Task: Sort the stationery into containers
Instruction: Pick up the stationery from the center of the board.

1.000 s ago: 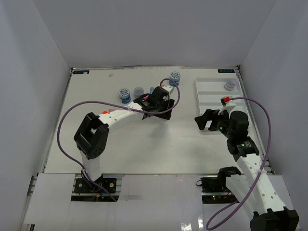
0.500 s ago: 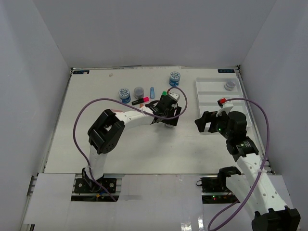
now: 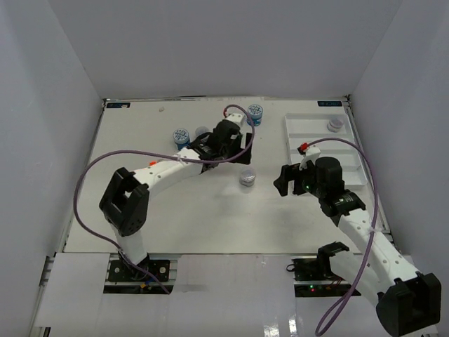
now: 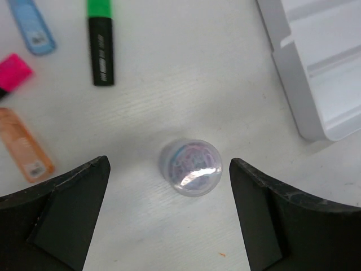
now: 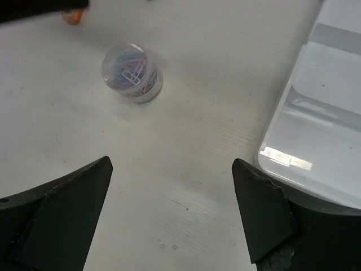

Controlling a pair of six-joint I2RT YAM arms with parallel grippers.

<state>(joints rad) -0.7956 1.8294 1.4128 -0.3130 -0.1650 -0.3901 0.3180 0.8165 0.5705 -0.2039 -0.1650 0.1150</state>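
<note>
My right gripper should next go left in the top view, over the clear jar (image 3: 247, 176), then lower around it, as the jar is beyond my open fingers.
A small clear jar (image 3: 247, 176) of coloured paper clips stands alone on the table, also in the left wrist view (image 4: 190, 167) and the right wrist view (image 5: 131, 72). My left gripper (image 3: 231, 153) (image 4: 169, 162) hangs open above it, not touching it. My right gripper (image 3: 283, 180) (image 5: 172, 162) is open and empty, right of the jar, beside the white tray (image 3: 312, 144). A grey-lidded jar (image 3: 336, 124) sits in the tray's far compartment. Green (image 4: 100, 48), blue (image 4: 32, 25), pink (image 4: 11, 73) and orange (image 4: 23, 144) highlighters lie on the table.
Two blue-patterned jars (image 3: 182, 137) (image 3: 255, 112) and another grey-lidded jar (image 3: 202, 131) stand at the back of the table, near the left arm. The tray's near corner (image 5: 282, 152) lies just right of my right gripper. White walls enclose the table.
My left gripper set the clear jar down in mid-table, opened wide and drew back up and away. My right arm moved left toward the jar.
</note>
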